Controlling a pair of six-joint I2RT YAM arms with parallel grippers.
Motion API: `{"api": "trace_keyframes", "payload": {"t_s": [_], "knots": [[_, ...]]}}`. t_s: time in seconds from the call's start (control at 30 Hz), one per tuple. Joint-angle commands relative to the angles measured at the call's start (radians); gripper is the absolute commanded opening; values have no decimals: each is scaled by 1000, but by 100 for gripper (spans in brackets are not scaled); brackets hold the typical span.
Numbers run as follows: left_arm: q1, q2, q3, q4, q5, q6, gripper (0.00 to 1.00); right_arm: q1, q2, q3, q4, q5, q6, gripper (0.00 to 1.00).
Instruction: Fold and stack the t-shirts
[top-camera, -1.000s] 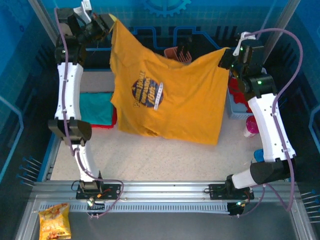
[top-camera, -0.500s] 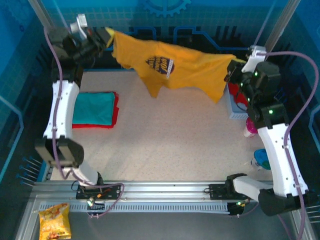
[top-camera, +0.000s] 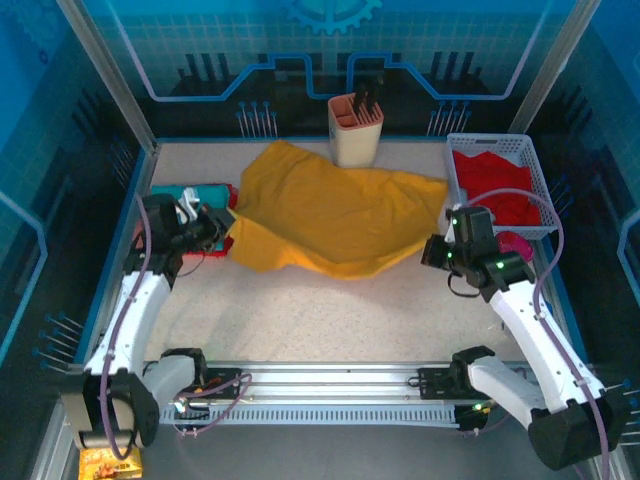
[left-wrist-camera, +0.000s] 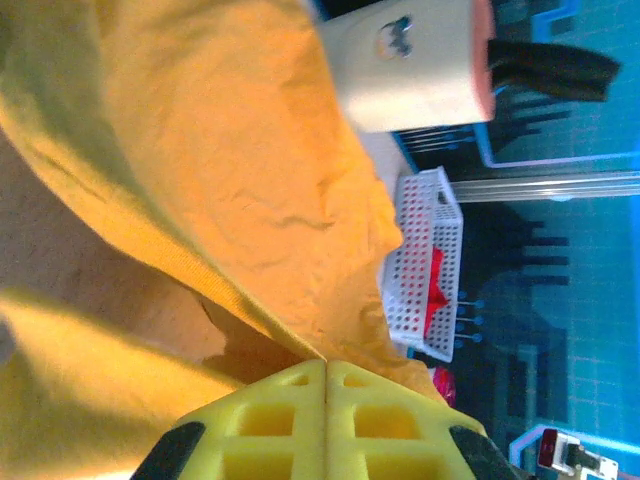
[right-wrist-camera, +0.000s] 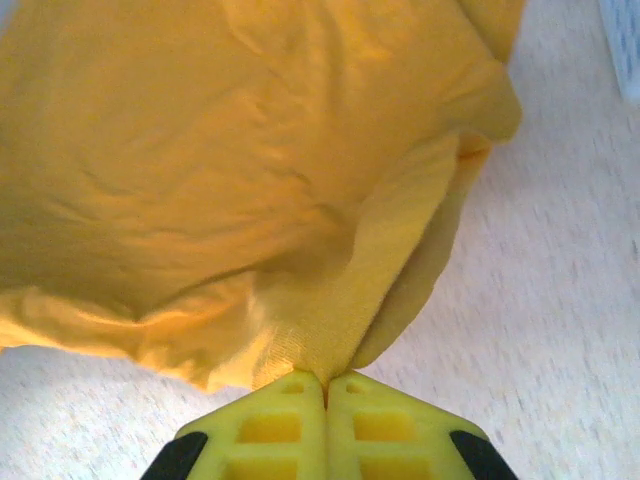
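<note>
I will pull my left gripper back and down to the bare tabletop nearer my base and release the hem there, because it still hangs lifted above the table.
The mustard-yellow t-shirt (top-camera: 330, 215) lies spread and rumpled across the back middle of the table, print hidden. My left gripper (top-camera: 222, 228) is well above the table at its left near corner, shut on the hem (left-wrist-camera: 326, 362). My right gripper (top-camera: 428, 252) is at its right near corner, shut on a bunched fold of the same shirt (right-wrist-camera: 326, 380). The cloth (right-wrist-camera: 200, 150) fans out ahead of the right fingers over the speckled table. A folded teal-and-red pile (top-camera: 210, 191) sits at the left, partly hidden by my left arm.
A white basket (top-camera: 490, 140) at the back right holds red cloth (top-camera: 495, 195). A beige cup (top-camera: 355, 128) with dark tools stands at the back centre, touching the shirt's far edge. Blue walls enclose the table. A snack bag (top-camera: 100, 462) lies off the table's near left.
Both arms have come down and toward me from high at the back. The yellow shirt, hanging stretched between the grippers before, now lies partly on the table, still gripped at both corners.
</note>
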Motion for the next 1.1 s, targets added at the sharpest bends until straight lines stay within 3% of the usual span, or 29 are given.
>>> {"api": "trace_keyframes", "payload": {"t_s": [0.0,0.17,0.33,0.4,0.47,0.5,0.53,0.6,0.7,0.8,0.9,1.07], "knots": [[-2,-90,-75,-150,-19,-12,0,12,-38,-54,-169,48,96,0],[-2,-158,-149,-317,5,-9,0,10,-64,-112,-241,56,150,0],[4,-188,-180,-429,-77,61,0,7,-58,-154,-263,86,163,0],[5,-169,-186,-452,-123,80,0,4,-38,-159,-276,87,186,4],[4,-146,-184,-472,-168,107,9,4,-15,-166,-301,115,198,6],[5,-133,-177,-488,-200,115,17,7,-9,-159,-307,112,202,12],[4,-121,-171,-497,-218,118,28,13,-9,-152,-309,110,205,26],[4,-98,-147,-516,-241,132,55,30,-20,-137,-297,128,194,65],[2,-98,-69,-601,-320,181,67,79,-18,-101,-269,128,160,91],[-33,-123,-25,-657,-367,177,67,158,23,-61,-185,88,112,95],[-166,-130,-41,-676,-439,133,62,245,89,-38,-58,72,88,95],[-336,-116,-194,-555,-456,-2,56,274,245,7,83,21,72,95]]}}
